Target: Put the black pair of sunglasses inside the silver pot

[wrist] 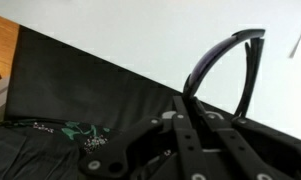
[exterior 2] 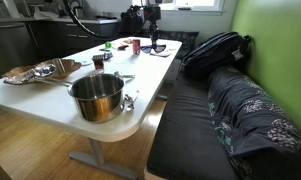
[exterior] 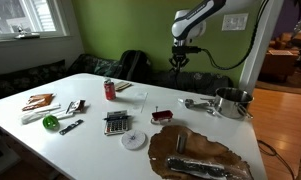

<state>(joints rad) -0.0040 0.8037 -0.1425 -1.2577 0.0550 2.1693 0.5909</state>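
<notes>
The silver pot's mouth (exterior 2: 97, 87) is open lower than my gripper, toward the end of the table, so next I will swing over it, lower the sunglasses inside and release them.
My gripper (exterior: 178, 58) hangs above the far edge of the white table (exterior: 90, 130), also seen in an exterior view (exterior 2: 150, 28). It is shut on the black pair of sunglasses (wrist: 226, 58). In the wrist view their thin curved arms stick out past my fingers (wrist: 203, 108) over the table edge. The glasses show as a small dark shape under the fingers (exterior: 178, 68). The silver pot (exterior: 232, 101) stands upright and empty at the table's end, its long handle (exterior: 196, 103) pointing toward the middle. It is near the camera in the other exterior view (exterior 2: 97, 96).
A red can (exterior: 109, 90), a grey-black calculator (exterior: 116, 123), a small dark red box (exterior: 162, 116), a white disc (exterior: 136, 139) and a brown mat with tools (exterior: 195, 152) lie on the table. A black backpack (exterior 2: 215, 50) sits on the dark bench (exterior 2: 220, 130).
</notes>
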